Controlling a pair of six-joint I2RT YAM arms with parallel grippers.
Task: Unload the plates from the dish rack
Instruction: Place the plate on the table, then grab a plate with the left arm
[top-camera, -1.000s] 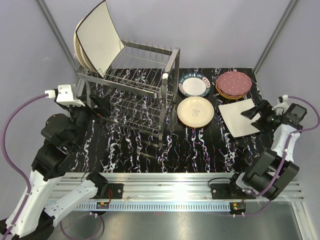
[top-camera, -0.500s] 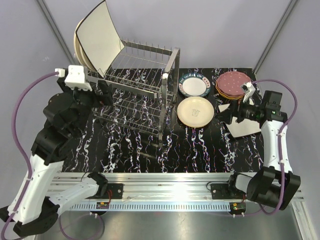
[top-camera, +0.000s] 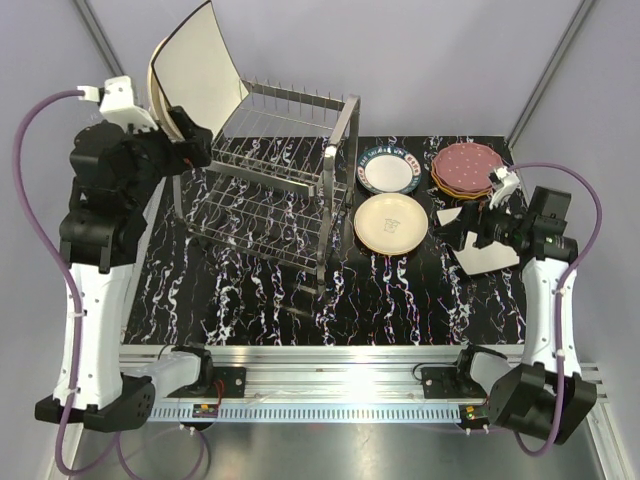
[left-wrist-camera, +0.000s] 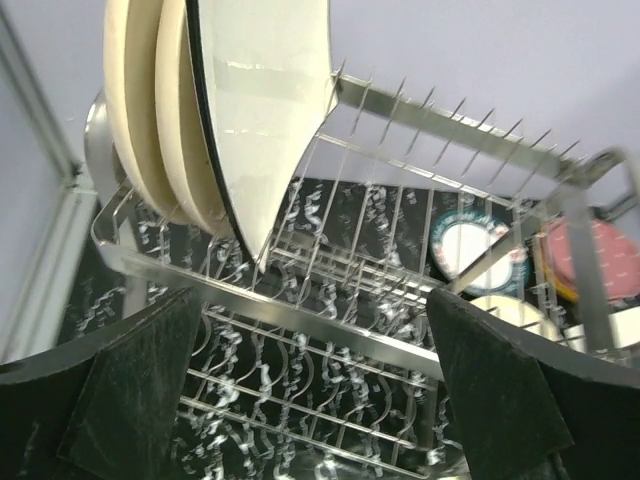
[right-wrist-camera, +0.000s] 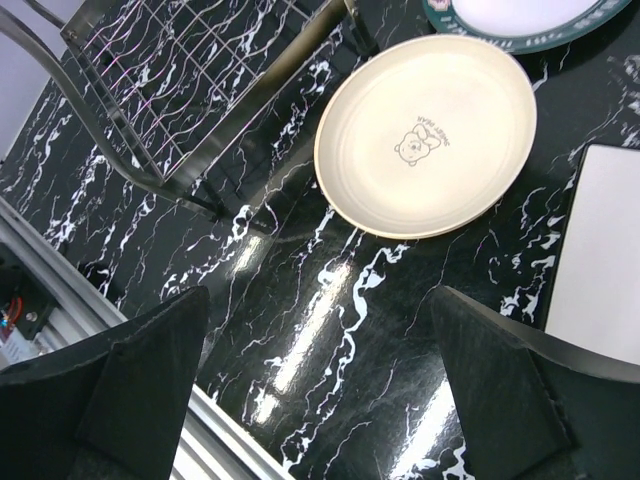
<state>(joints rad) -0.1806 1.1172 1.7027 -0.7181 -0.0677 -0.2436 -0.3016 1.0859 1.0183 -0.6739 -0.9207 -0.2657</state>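
Next, my left gripper moves outward and closes on the square plate's near dark edge, as that plate ends the row, with empty rack beside it.
The silver wire dish rack stands at the table's left. A cream square plate with a dark edge and two cream round plates stand upright at its far left end; they also show in the left wrist view, square plate and round plates. My left gripper is open and empty, raised beside the rack's left end just below those plates. My right gripper is open and empty above the table, over the flat cream square plate. A cream round plate lies flat.
A white plate with a dark patterned rim lies right of the rack. A stack topped by a maroon dotted plate sits at the back right. The black marbled table has an aluminium rail along its near edge.
My left arm has risen and moved back, from the rack's lower tier up to its top left end near the upright plates. My right gripper has swung left from the table's right edge to over the square plate.
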